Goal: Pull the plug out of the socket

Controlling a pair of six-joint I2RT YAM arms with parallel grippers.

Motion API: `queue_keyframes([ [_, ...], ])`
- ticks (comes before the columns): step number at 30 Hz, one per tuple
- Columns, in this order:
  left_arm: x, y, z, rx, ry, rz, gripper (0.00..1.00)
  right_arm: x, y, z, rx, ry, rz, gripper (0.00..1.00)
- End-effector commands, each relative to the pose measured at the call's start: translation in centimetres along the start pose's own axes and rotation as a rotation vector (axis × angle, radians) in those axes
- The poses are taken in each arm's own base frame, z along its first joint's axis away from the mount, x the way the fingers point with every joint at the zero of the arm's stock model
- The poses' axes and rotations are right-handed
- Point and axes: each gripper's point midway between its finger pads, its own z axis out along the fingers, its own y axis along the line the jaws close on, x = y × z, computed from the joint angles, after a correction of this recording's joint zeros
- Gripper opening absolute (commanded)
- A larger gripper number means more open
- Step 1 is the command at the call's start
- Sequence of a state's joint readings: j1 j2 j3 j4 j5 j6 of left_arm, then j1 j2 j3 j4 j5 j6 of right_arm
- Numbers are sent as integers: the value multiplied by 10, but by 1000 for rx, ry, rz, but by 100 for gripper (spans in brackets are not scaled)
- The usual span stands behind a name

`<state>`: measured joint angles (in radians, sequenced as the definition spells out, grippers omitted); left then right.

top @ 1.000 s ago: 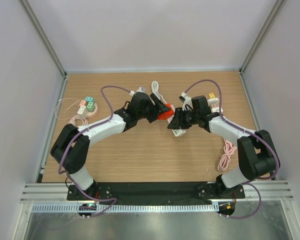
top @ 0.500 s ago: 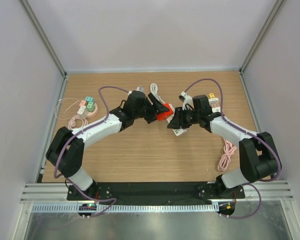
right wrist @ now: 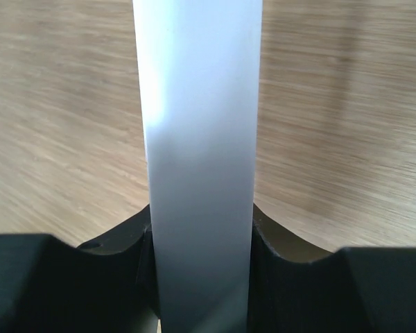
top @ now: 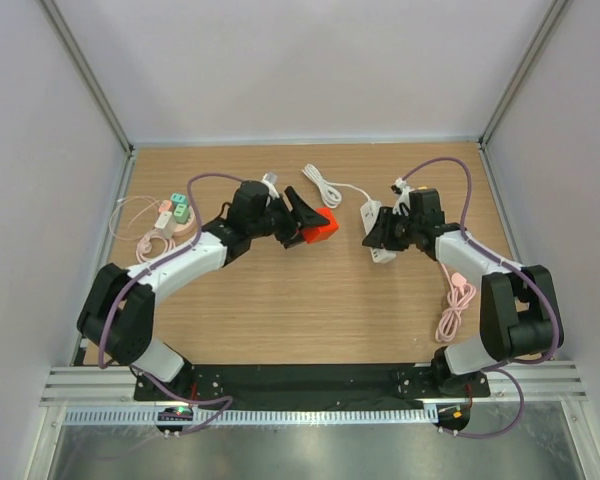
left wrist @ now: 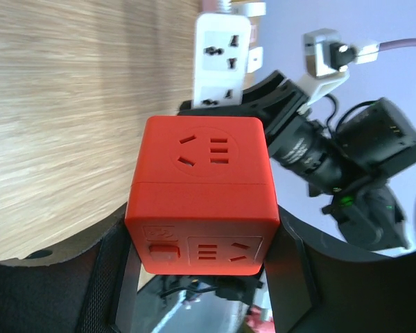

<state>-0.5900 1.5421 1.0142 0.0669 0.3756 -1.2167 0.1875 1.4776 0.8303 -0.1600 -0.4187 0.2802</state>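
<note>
The red cube is already off the socket strip, so the right gripper needs to move outward and down next and release the strip on the table by the table's far edge.
My left gripper [top: 308,222] is shut on a red cube plug adapter [top: 321,229], held well above the wooden table. In the left wrist view the cube [left wrist: 204,187] fills the gap between my fingers [left wrist: 298,270], its socket faces toward the camera. My right gripper [top: 381,233] is shut on the white socket strip [top: 370,211], which lies a short way right of the cube, with bare table between them. The right wrist view shows the strip [right wrist: 200,139] clamped edge-on between both jaws. The left wrist view also shows the strip's outlets [left wrist: 222,59], empty.
The strip's white cable [top: 327,186] loops toward the back of the table. A pink and green socket bundle [top: 175,212] with a pink cord lies at the left. Another pink cord [top: 455,305] lies by the right arm. Enclosure walls stand on three sides.
Cube and strip were pressed together at the table's middle. Now they are apart: my left gripper drew the cube left, and my right gripper carried the strip right.
</note>
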Motion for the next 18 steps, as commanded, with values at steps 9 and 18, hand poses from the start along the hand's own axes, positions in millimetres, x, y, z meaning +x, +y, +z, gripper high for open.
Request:
queue_keyframes([
  [9,-31,-18,-48,-171,-161,376,0,-16,23,-8,-112,-25,-149,1],
  [18,-35,20,-102,-295,-210,540,0,-72,36,9,-208,-14,-291,1],
])
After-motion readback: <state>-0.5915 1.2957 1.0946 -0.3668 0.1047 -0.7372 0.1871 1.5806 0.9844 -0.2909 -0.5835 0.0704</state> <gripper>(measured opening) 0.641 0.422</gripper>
